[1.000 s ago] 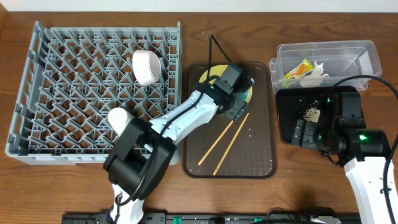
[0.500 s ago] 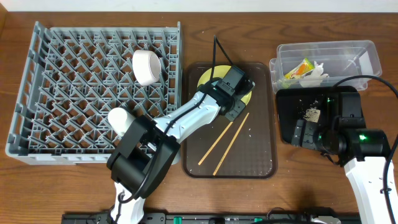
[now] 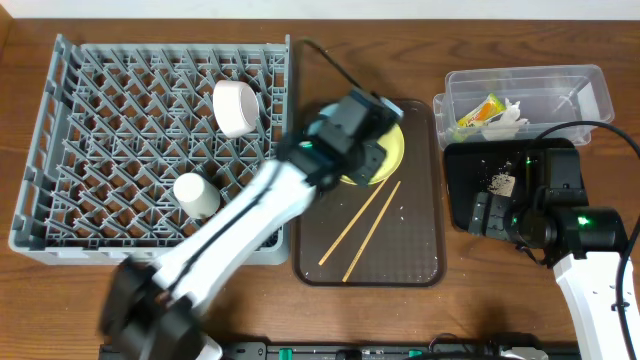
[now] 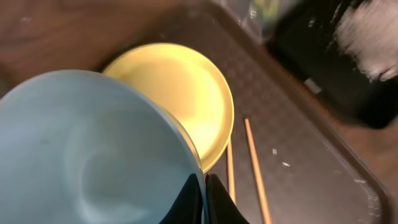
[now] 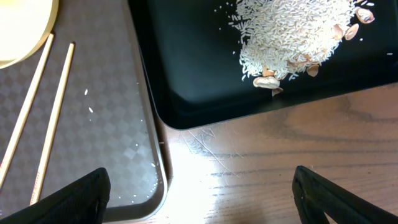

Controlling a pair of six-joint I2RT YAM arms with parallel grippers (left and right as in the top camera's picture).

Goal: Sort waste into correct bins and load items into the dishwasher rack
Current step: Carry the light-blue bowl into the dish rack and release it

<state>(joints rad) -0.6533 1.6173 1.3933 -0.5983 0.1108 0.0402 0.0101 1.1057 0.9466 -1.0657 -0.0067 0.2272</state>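
My left gripper turns the light blue bowl [image 4: 87,149] on edge over the grey rack [image 3: 100,150] next, then lowers it beside the white bowl, where slots are free.
My left gripper [image 4: 204,186] is shut on the rim of the light blue bowl [image 4: 87,149], one finger inside and one outside. The bowl is close to the camera, above the yellow-green plate [image 4: 180,93] on the brown tray. From overhead the left gripper [image 3: 350,130] is motion-blurred over the plate [image 3: 388,155], and the arm hides the bowl. Two chopsticks [image 3: 360,225] lie on the tray. A white bowl [image 3: 237,108] and a white cup [image 3: 197,193] sit in the grey rack [image 3: 100,150]. My right gripper [image 5: 205,199] is open over bare wood beside the black tray [image 5: 199,87], which holds white rice and some shell-like bits.
The clear tub [image 3: 570,85] at the back right holds the printed wrapper [image 3: 480,110] and white tissue [image 3: 510,118]. The dark brown serving tray [image 3: 410,250] lies between the rack and the black tray [image 3: 465,190]. A black cable [image 3: 325,60] arcs behind the left arm.
The left gripper closed on the blue bowl's rim, and the arm swung up and left, blurring. The white cup in the rack is now uncovered. The right arm has not moved.
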